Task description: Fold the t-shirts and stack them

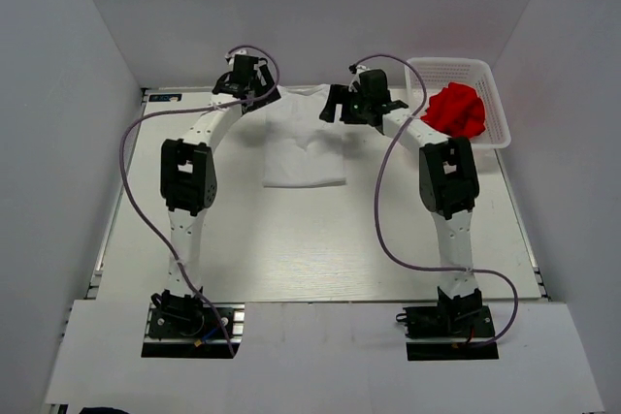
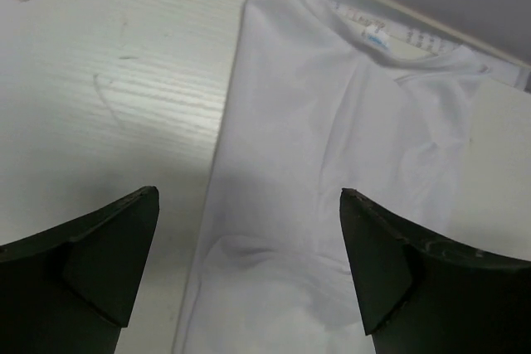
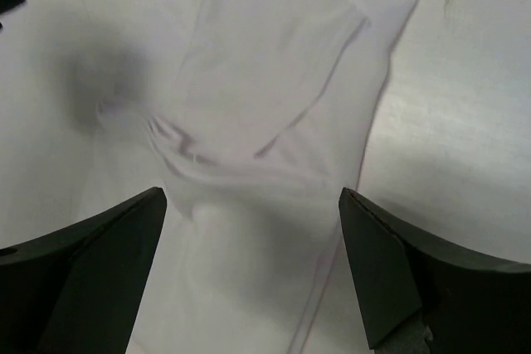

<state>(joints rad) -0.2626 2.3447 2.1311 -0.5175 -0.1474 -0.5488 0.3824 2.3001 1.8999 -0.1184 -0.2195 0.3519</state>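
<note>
The white t-shirt's sides are already folded in. My right gripper will move back along the white t-shirt and down to close on the t-shirt's near corner (image 1: pixel 343 182) beside it.
The white t-shirt (image 1: pixel 304 147) lies at the back middle of the table, its sides folded in to a narrow strip and its collar at the far edge. My left gripper (image 1: pixel 258 96) hovers over its far left corner, open and holding nothing. In the left wrist view the gripper (image 2: pixel 249 196) has the white shirt (image 2: pixel 332 122) and its collar label (image 2: pixel 375 39) below it. My right gripper (image 1: pixel 338 104) is open over the far right corner. The right wrist view shows this gripper (image 3: pixel 253 196) above creased white cloth (image 3: pixel 265 80). The red t-shirt (image 1: pixel 456 111) sits bunched in the basket.
A white plastic mesh basket (image 1: pixel 497 104) stands at the back right corner, beside the right arm. Grey walls close in the table (image 1: pixel 320 239) at the back and sides. Purple cables loop from both arms.
</note>
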